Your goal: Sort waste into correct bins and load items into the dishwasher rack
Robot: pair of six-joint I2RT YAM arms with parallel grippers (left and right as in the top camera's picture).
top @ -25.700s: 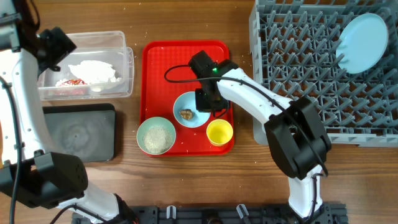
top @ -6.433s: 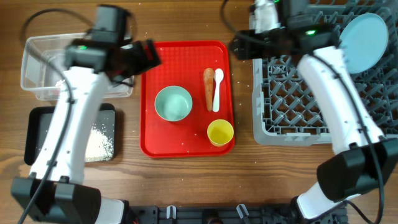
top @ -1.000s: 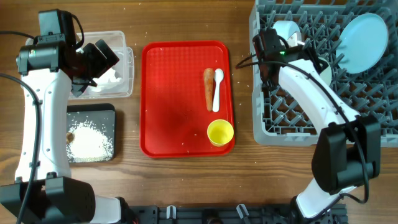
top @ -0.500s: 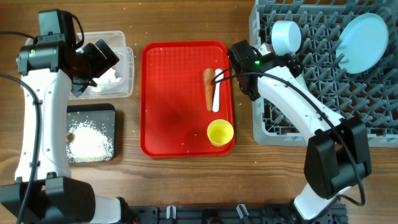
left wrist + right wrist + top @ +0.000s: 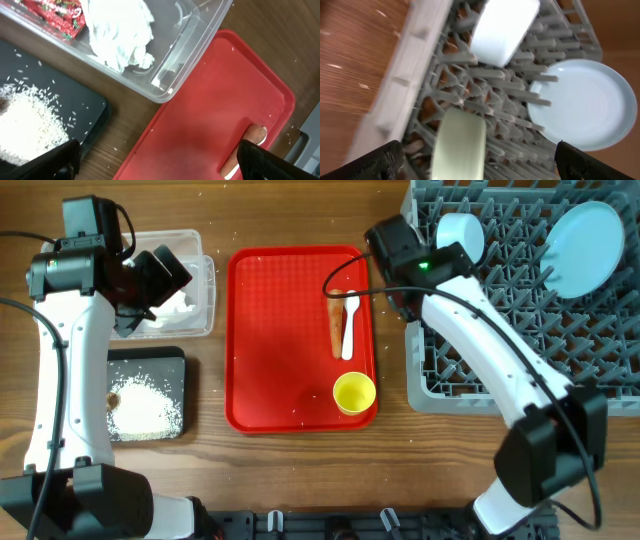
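My left gripper moves to the right in the overhead view and down onto the carrot stick's middle (image 5: 336, 324) (image 5: 237, 154) next. It turns its fingers because the carrot stick lies at an angle to them.
Over the clear tub (image 5: 205, 285) my left gripper (image 5: 163, 270) stands open and empty; that bin holds the white napkin (image 5: 120, 35) and the red-and-white wrapper (image 5: 55, 12). The black tray (image 5: 150, 362) carries rice grains (image 5: 145, 408) and a brown lump (image 5: 114, 398). My right gripper (image 5: 392, 242) is open at the left edge of the grey rack (image 5: 520, 330), with a pale bowl (image 5: 460, 145) standing just ahead of its jaws. A white bowl (image 5: 460, 235) and the pale-blue plate (image 5: 585, 250) stand among the pegs. The carrot stick (image 5: 335, 323), white spoon (image 5: 350, 325) and yellow cup (image 5: 353, 392) lie on the red tray (image 5: 270, 340).
The red tray sits between the two bins on the left and the rack on the right. Bare wooden table (image 5: 300, 460) runs along the front. My right arm crosses over the rack's left side and hides part of it.
My right gripper has opened, left the white bowl standing in the rack and pulled back left to the rack's edge. The left arm has moved sideways.
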